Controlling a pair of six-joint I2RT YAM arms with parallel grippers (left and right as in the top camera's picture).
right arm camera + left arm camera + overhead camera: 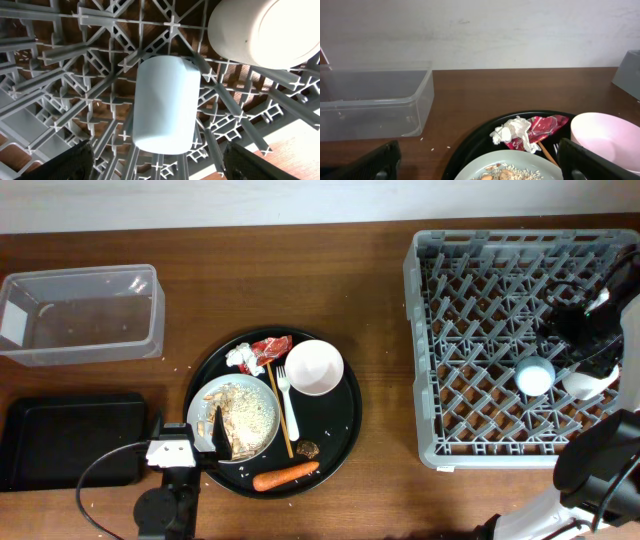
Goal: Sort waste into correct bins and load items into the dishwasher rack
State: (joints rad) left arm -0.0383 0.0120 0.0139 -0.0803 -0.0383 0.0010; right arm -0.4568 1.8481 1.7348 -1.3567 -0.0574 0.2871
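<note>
I will swing my right gripper to the left in the overhead view and down onto the bowl's rim beside the fork next, because both cups are already in the rack.
The grey dishwasher rack (pixel 470 300) stands at the right. A pale blue cup (pixel 533 376) and a white cup (pixel 585 385) sit in it, both also in the right wrist view: blue (pixel 162 102), white (pixel 262 30). My right gripper (pixel 160 170) is open just behind the blue cup, apart from it. The white plate (pixel 235 417) with beige crumbs, white bowl (pixel 315 367), fork (pixel 288 405), wooden stick (pixel 279 415), red wrapper (pixel 272 348), white paper (pixel 240 358), brown lump (pixel 307 449) and carrot (pixel 285 476) lie on the round black tray. My left gripper (pixel 218 442) is open, hovering over the plate's left edge.
The clear tub (pixel 80 315) stands at the back left and the shallow black rectangular tray (pixel 70 440) at the front left. The round black tray (pixel 345 415) is in the middle. A few crumbs lie on the wooden table near the tub.
</note>
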